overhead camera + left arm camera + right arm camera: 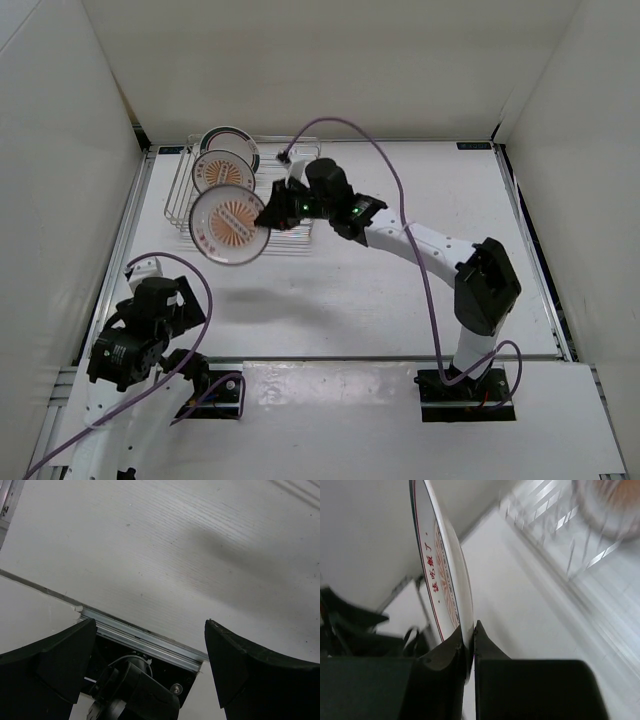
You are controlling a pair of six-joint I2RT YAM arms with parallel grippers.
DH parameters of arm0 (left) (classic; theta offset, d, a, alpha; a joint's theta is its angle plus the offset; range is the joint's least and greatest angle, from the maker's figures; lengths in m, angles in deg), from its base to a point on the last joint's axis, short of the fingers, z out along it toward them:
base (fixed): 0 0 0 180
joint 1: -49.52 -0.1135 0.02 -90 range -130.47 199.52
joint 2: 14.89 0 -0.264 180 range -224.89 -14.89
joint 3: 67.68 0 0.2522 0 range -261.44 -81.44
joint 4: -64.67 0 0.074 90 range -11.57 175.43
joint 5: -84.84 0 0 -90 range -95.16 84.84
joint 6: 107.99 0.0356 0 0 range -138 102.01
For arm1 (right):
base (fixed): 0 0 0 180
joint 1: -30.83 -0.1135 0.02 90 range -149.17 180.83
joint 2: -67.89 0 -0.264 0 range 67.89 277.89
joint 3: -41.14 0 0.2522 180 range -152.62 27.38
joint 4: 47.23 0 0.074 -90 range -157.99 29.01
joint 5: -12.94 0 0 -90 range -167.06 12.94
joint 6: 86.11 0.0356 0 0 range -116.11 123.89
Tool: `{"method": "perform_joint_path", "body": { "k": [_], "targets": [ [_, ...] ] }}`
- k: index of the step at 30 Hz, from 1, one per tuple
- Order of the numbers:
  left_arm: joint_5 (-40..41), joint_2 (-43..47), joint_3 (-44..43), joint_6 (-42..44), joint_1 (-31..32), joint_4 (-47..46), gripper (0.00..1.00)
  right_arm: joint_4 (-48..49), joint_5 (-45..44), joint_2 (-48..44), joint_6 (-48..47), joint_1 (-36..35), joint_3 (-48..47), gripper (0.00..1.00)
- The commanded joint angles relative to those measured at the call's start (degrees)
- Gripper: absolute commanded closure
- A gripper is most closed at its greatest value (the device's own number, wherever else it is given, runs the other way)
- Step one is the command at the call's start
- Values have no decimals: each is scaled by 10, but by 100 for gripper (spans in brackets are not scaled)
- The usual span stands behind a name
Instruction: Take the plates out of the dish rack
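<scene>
My right gripper comes back from the dish rack and down next, lowering the white plate onto the table before it, since that part of the table is bare.
My right gripper [270, 213] is shut on the rim of a white plate with an orange sunburst pattern [231, 226] and holds it in the air in front of the silver wire dish rack [184, 190]. In the right wrist view the plate [442, 575] stands edge-on, pinched between my fingers [470, 642]. A second sunburst plate [222, 170] and a plate with a dark rim band [230, 140] stand upright in the rack. My left gripper [150, 650] is open and empty above the near left of the table [190, 545].
White walls enclose the table on the left, back and right. A metal rail [140, 635] runs along the table's near edge by the left arm's base. A purple cable [375, 150] arches over the right arm.
</scene>
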Motion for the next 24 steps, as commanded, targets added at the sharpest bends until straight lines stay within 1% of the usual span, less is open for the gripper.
{"method": "perform_joint_path", "body": {
  "k": [1,2,3,4,5,6,7,10,13,15,19,20,21,23,24],
  "targets": [
    [2,-20,-17,5,1,166,0,-92,101,-5,64,-11,41,100],
    [4,-22,-20,5,2,167,0,-99,106,-15,71,-17,80,100],
    [4,-27,-28,5,1,167,0,-90,104,-23,97,-22,100,100],
    [3,-33,-32,0,1,166,0,-56,96,-30,119,-22,120,100],
    [1,-42,-38,-3,2,167,0,-29,84,-31,174,-21,183,100],
    [0,-50,-47,-18,2,169,0,13,78,-33,222,-23,202,100],
    [-4,-55,-57,-45,1,172,0,49,59,-31,275,-25,247,100],
    [-20,-55,-65,-58,2,160,0,74,43,-14,290,-32,262,100],
    [-47,-41,-59,-88,1,143,0,50,41,23,292,-37,239,100],
    [-64,-14,-51,-89,1,117,0,45,25,42,309,-37,231,100],
    [-64,15,-38,-114,1,118,0,47,6,71,354,-35,234,100],
    [-63,16,-36,-117,1,119,0,45,3,80,373,-35,236,99],
    [-64,21,-34,-119,2,121,0,41,6,84,383,-35,237,90],
    [-66,19,-31,-126,1,126,0,11,12,94,396,-36,237,90],
    [-67,20,-30,-127,1,125,0,3,20,95,396,-37,235,85]
  ]
}}
